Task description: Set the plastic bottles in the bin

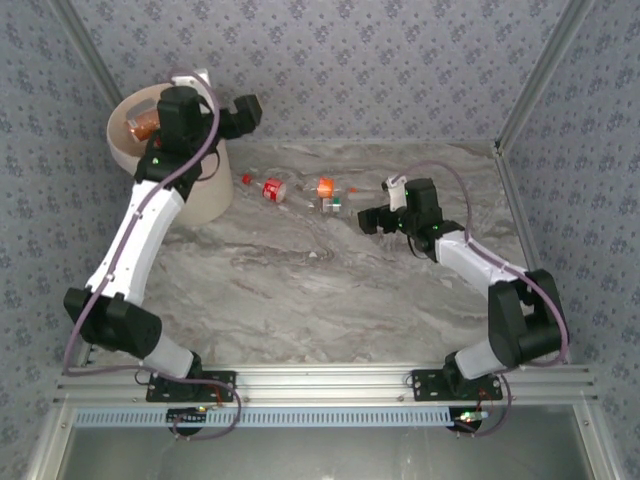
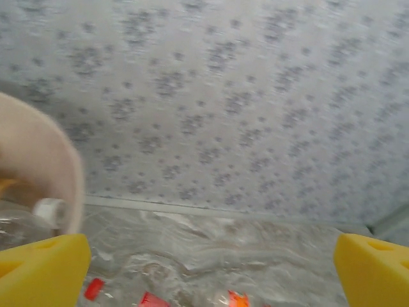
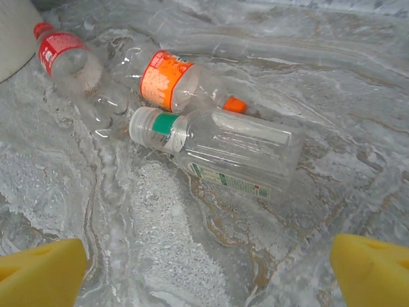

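The clear bottle lies crosswise, so the robot's right gripper will next move down and outward and turn to go around both sides of the bottle's end that has no cap.
The bin (image 1: 128,150) stands at the far left, with an orange-labelled bottle (image 1: 146,124) inside it. My left gripper (image 1: 248,110) hangs open and empty just right of the bin's rim. In the left wrist view its yellow fingertips (image 2: 41,272) are wide apart, with the bin's wall (image 2: 61,169) and a white-capped bottle (image 2: 48,211) at the left. On the table lie three plastic bottles: red-labelled (image 1: 272,188) (image 3: 64,54), orange-labelled (image 1: 325,186) (image 3: 167,80) and a clear white-capped one (image 1: 334,205) (image 3: 223,153). My right gripper (image 1: 372,218) (image 3: 204,275) is open just short of the clear bottle.
The marble table (image 1: 300,290) has free room in the middle and front. Patterned walls (image 1: 380,60) close in the back and sides, with a metal post (image 1: 530,90) at the back right corner. The bin's side (image 3: 16,25) shows beyond the red-labelled bottle.
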`<state>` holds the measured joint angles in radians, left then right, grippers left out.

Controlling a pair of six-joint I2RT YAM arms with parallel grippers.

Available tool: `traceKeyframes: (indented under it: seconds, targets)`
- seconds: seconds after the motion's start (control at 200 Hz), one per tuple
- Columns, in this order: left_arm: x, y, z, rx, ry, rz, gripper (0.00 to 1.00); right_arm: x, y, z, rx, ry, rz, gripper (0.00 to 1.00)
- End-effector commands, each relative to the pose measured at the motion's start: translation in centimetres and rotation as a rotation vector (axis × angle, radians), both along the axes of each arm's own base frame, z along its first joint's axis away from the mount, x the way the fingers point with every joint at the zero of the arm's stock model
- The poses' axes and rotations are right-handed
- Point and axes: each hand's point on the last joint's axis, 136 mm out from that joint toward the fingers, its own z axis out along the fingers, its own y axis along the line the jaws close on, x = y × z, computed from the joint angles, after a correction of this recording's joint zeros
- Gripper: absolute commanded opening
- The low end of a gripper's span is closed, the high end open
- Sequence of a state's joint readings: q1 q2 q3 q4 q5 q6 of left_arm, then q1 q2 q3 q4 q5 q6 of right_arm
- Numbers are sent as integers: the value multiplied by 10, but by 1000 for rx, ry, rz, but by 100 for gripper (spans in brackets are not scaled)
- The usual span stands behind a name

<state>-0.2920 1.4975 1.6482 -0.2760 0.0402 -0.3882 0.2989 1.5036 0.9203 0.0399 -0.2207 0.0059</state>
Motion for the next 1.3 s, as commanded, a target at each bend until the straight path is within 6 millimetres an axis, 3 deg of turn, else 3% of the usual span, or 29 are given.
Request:
traceKeyframes:
  seconds: [0.0, 0.205, 0.23, 0.42, 0.655, 0.824, 1.054, 1.294]
  targets:
    - [-22, -20, 12, -21, -96, -103, 98, 2, 15, 0, 0, 20, 177, 100]
    - [-54, -40, -27, -164, -60, -207, 98, 26, 18, -13, -109, 18, 331, 100]
    - [-57, -40, -31, -175, -50, -210, 98, 33, 21, -4, -120, -5, 355, 100]
    - [-83, -54, -69, -161, 41, -300, 98, 49, 29, -20, -254, 13, 539, 100]
    - [-100, -39, -111, -137, 119, -240, 98, 66, 24, -51, -424, 96, 669, 100]
    - [-98, -31, -122, -128, 133, -189, 98, 86, 18, -71, -527, 106, 685, 100]
    - [-91, -34, -128, -121, 159, -186, 98, 74, 24, -103, -572, 167, 776, 96]
    - [-89, -33, -139, -115, 178, -174, 98, 46, 35, -94, -535, 142, 808, 91]
